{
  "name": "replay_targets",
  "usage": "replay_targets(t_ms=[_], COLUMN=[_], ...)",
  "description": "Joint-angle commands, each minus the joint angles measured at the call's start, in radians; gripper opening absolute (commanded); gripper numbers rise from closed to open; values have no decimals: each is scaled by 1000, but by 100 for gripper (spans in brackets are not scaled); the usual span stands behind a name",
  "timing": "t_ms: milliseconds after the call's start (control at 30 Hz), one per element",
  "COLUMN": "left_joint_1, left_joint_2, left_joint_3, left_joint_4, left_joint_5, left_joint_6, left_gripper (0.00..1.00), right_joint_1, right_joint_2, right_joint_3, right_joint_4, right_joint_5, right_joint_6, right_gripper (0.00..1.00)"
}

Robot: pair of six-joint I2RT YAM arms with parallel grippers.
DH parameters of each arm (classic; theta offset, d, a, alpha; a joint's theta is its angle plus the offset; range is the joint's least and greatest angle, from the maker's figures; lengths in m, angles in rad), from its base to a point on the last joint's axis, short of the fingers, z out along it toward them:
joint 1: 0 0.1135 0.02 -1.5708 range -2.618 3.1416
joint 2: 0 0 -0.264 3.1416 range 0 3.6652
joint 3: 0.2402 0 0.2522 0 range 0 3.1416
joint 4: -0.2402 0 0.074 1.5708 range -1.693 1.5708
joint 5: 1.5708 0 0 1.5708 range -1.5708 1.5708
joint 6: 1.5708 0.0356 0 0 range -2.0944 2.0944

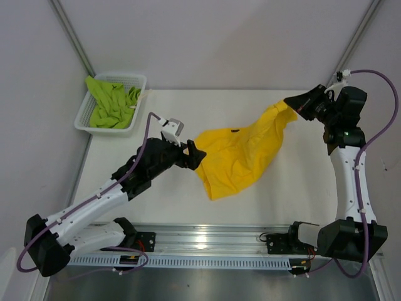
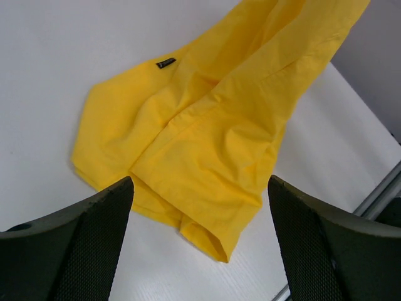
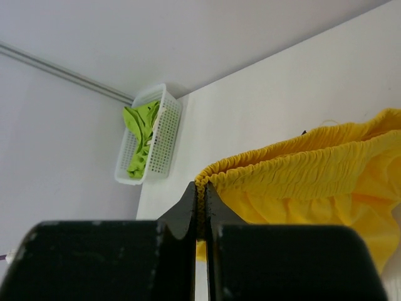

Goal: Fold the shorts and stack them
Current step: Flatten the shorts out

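I need to lower my left gripper onto the upper leg's hem [image 1: 208, 165] next, because that edge of the yellow shorts [image 1: 241, 153] lies loose below the gripper's wide-open fingers.
The yellow shorts [image 1: 241, 153] stretch across the table, their leg end lying flat and their waistband end lifted at the right. My right gripper [image 1: 292, 103] is shut on the elastic waistband [image 3: 202, 183] and holds it above the table. At the shorts' left edge my left gripper [image 1: 193, 153] stands open, and its wrist view shows the yellow shorts [image 2: 207, 144] lying loose on the table between and beyond the wide-apart fingers [image 2: 100, 232]. The lime green shorts [image 1: 113, 101] lie crumpled in the basket at the back left.
The white mesh basket [image 1: 139, 81] stands at the table's back left corner, also in the right wrist view as the basket [image 3: 164, 132]. A metal rail [image 1: 207, 241] runs along the near edge between the arm bases. White enclosure walls surround the table.
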Motion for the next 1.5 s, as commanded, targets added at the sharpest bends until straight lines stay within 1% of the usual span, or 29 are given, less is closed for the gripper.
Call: replay_targets(t_ms=[0,100,167,200,233,300,367,433,467,567,600,633,733,967,1167,1267,1467], left_joint_1=[1,1,1,1,1,1,1,9,16,84,102,131,170,216,230,237,251], left_joint_2=[11,31,51,60,68,83,96,105,112,169,215,243,361,598,668,703,737], left_joint_3=[-52,-110,-143,-149,-154,-186,-221,-236,-261,-273,-272,-261,-220,-140,-121,-98,-97], left_joint_4=[89,166,180,172,168,163,162,184,223,287,330,347,396,560,625,626,646], left_joint_5=[106,187,229,232,232,209,180,142,141,210,233,273,328,416,393,404,368], left_joint_6=[-19,-14,-10,-14,-22,-82,-147,-183,-209,-244,-247,-249,-255,-345,-396,-405,-419], left_gripper=[87,83,81,77,76,73,72,70,67,65,63,62,59,52,52,51,49], right_joint_1=[-3,-3,-3,-3,-4,-4,-6,-6,-6,-6,-6,-6,-6,-6,-6,-6,-6], right_joint_2=[-47,-44,-42,-42,-41,-39,-42,-44,-48,-56,-62,-67,-91,-144,-153,-156,-157], right_joint_3=[-14,-26,-32,-41,-46,-63,-76,-99,-110,-147,-158,-179,-221,-316,-319,-320,-327], right_joint_4=[-12,-39,-59,-65,-68,-68,-56,-47,-33,-7,-4,2,30,57,50,50,60], right_joint_5=[29,47,76,87,96,102,104,103,103,98,96,98,101,107,101,101,95], right_joint_6=[-63,-85,-102,-105,-111,-115,-115,-109,-103,-94,-94,-96,-91,-94,-106,-109,-99], right_gripper=[0,0,0,0,0,0,0,0,0,0,0,0,0,0,0,0,0])
